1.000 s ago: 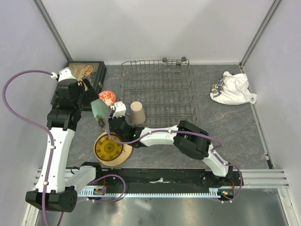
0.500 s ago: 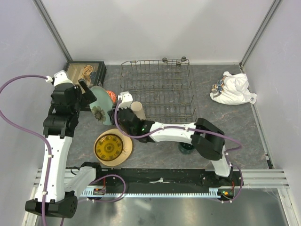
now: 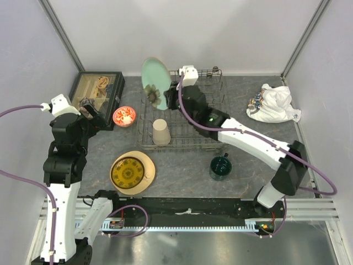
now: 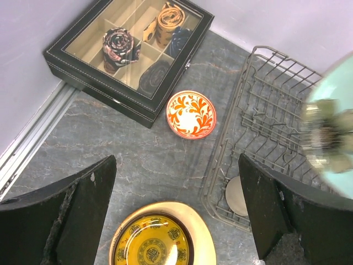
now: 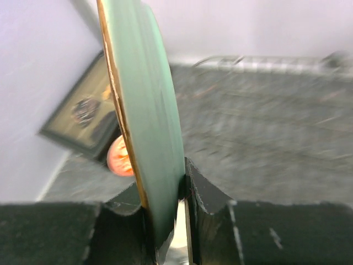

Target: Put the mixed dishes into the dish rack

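Next, my right gripper turns and moves down to release the flowered plate in the rack's far corner (image 5: 207,83) by the display box, since that corner lies below it.
My right gripper (image 3: 172,93) is shut on the rim of the pale green flowered plate (image 3: 154,80) and holds it on edge above the far left corner of the grey wire dish rack (image 3: 193,105); the right wrist view shows the plate (image 5: 148,110) clamped between the fingers. My left gripper (image 3: 90,109) is open and empty, high over the table (image 4: 176,165). The beige cup (image 3: 160,132) lies in the rack's near left corner. The red-orange bowl (image 3: 124,116) sits left of the rack. The yellow plate (image 3: 128,173) rests on the tan plate (image 3: 148,165). The dark green mug (image 3: 220,167) stands in front of the rack.
A dark glass-topped display box (image 3: 99,88) stands at the far left, next to the bowl. A white cloth bundle (image 3: 273,104) lies at the far right. Walls close in the left, back and right sides.
The green plate has gone from between both grippers, left of the rack, up and back over the rack's far left corner in my right gripper. My left arm has drawn back, open.
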Available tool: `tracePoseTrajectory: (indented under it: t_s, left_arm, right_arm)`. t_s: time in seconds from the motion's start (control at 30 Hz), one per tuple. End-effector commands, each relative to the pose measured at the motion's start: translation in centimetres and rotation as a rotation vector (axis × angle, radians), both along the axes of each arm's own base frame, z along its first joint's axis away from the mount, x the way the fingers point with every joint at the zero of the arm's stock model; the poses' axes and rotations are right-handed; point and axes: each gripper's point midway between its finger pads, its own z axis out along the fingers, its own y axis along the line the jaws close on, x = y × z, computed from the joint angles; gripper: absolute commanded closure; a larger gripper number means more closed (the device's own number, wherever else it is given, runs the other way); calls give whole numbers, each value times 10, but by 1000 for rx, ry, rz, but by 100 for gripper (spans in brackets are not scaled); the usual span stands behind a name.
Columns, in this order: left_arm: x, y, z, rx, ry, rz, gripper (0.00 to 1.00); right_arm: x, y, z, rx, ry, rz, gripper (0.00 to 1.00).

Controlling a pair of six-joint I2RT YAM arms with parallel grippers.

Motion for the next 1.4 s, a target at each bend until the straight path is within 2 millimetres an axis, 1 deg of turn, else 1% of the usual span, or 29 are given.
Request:
tracePoseTrajectory:
  t_s: [0.0, 0.03, 0.13, 0.17, 0.2, 0.23, 0.27, 0.33, 0.37, 0.43, 0.47, 0.57, 0.63, 0.67, 0.7, 0.73, 0.77, 0.8, 0.83, 0.87, 0.93, 0.97, 1.03, 1.07, 1.2, 1.23, 1.3, 1.33, 1.37]
  left_arm:
    - [3, -2, -14, -15, 32, -5, 2]
    - [4, -4, -17, -20, 39, -11, 2]
    - [6, -8, -23, -31, 54, -32, 2]
    - [6, -10, -24, -35, 57, -41, 2]
    - [6, -10, -24, -36, 58, -44, 2]
    - [6, -10, -24, -36, 58, -45, 2]
    - [6, -11, -24, -37, 58, -48, 2]
    - [6, -12, -25, -33, 60, -56, 2]
    - [6, -12, -25, -32, 60, -57, 2]
    - [6, -12, -26, -28, 63, -60, 2]
    - [6, -12, -27, -30, 69, -61, 2]
    - [8, -15, -32, -41, 83, -72, 2]
    - [9, -16, -31, -48, 78, -74, 2]
    - [10, -18, -32, -50, 82, -83, 2]
    - [10, -18, -31, -46, 79, -85, 2]
    - [10, -17, -31, -45, 79, -86, 3]
    - [11, -18, -30, -45, 76, -89, 3]
    - [11, -18, -30, -41, 74, -91, 3]
    - [12, -18, -30, -40, 75, -93, 3]
    - [12, -18, -30, -41, 76, -94, 3]
    - [14, -19, -30, -40, 75, -98, 3]
    - [14, -20, -30, -42, 74, -103, 3]
    - [15, -22, -32, -48, 78, -109, 3]
    - [16, -25, -33, -58, 78, -126, 3]
    - [19, -31, -35, -80, 84, -151, 3]
    - [20, -31, -36, -80, 84, -152, 3]
    - [21, -32, -36, -80, 85, -159, 3]
    - [21, -33, -36, -78, 85, -162, 3]
    - [22, -33, -37, -76, 85, -162, 3]
  right_arm:
    - [-1, -53, 127, -19, -261, -80, 100]
    - [6, -62, 121, -94, -259, -99, 100]
    - [26, -81, 119, -277, -309, -168, 100]
    - [33, -83, 112, -330, -312, -188, 100]
    - [38, -86, 109, -409, -338, -192, 100]
    - [44, -88, 109, -436, -351, -207, 100]
    - [53, -86, 99, -491, -352, -212, 100]
    - [62, -88, 94, -589, -377, -216, 100]
    - [69, -82, 84, -633, -378, -207, 100]
    - [76, -77, 75, -727, -410, -181, 100]
    - [81, -71, 68, -752, -424, -171, 100]
    - [90, -61, 54, -826, -466, -143, 100]
    - [96, -57, 50, -844, -483, -132, 100]
    - [101, -54, 43, -891, -499, -112, 100]
    - [102, -52, 41, -910, -512, -101, 100]
    - [106, -52, 44, -915, -538, -111, 100]
    - [109, -51, 38, -930, -546, -109, 100]
    - [111, -52, 37, -948, -560, -113, 100]
    - [115, -54, 42, -940, -578, -135, 100]
    - [119, -54, 38, -951, -581, -143, 100]
    - [122, -53, 43, -982, -617, -156, 100]
    - [126, -51, 38, -1011, -623, -149, 100]
    - [128, -45, 36, -1070, -654, -121, 100]
    - [132, -41, 27, -1095, -657, -98, 100]
    - [138, -27, 19, -1093, -696, -43, 100]
    - [141, -27, 24, -1088, -709, -47, 100]
    - [147, -21, 15, -1099, -712, -29, 100]
    - [150, -18, 19, -1092, -729, -24, 100]
    - [153, -13, 10, -1117, -731, -4, 100]
